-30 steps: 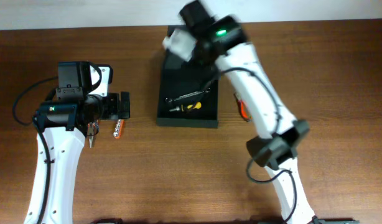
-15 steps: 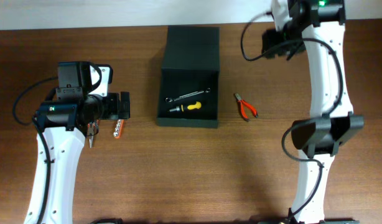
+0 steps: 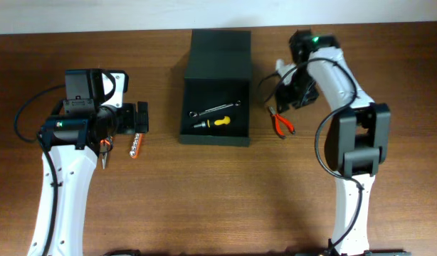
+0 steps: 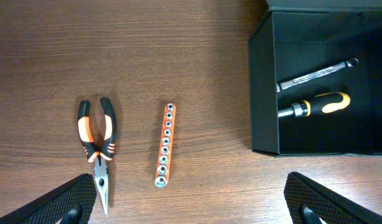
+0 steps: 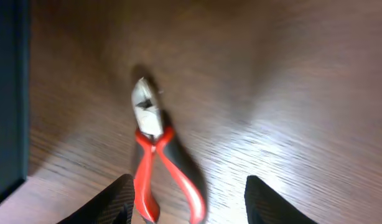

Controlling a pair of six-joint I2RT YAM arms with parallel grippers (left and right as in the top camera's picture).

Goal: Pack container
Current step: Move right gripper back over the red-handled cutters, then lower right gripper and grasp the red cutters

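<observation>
I need to lower my right gripper next, shifting it toward the container (image 3: 184, 107) and turning it slightly, onto the cutters' red handles near the joint. The cutters lie slanted and off-center below.
The dark container (image 3: 184, 107) stands open in the middle of the table, its lid (image 3: 220, 50) folded back. Inside lie a silver wrench (image 3: 217, 109) and a yellow-handled screwdriver (image 3: 215, 122). The left wrist view shows the container (image 4: 262, 93) at right, with the wrench (image 4: 315, 73) and screwdriver (image 4: 312, 106). My left gripper (image 4: 191, 208) is open above the orange socket rail, left of the box. My right gripper (image 5: 191, 202) hangs open over red-handled cutters (image 5: 155, 162), whose handles lie between its fingers, nearer the left one.
Orange-and-black pliers (image 4: 97, 146) and an orange socket rail (image 4: 165, 144) lie on the wood left of the container. The red cutters (image 3: 281, 122) lie just right of the box. In the right wrist view the container wall (image 5: 7, 93) is at the left edge.
My right arm swung from over the container's lid out to the back right, then came down above the red cutters with its jaws wider apart. The left arm stayed still.
</observation>
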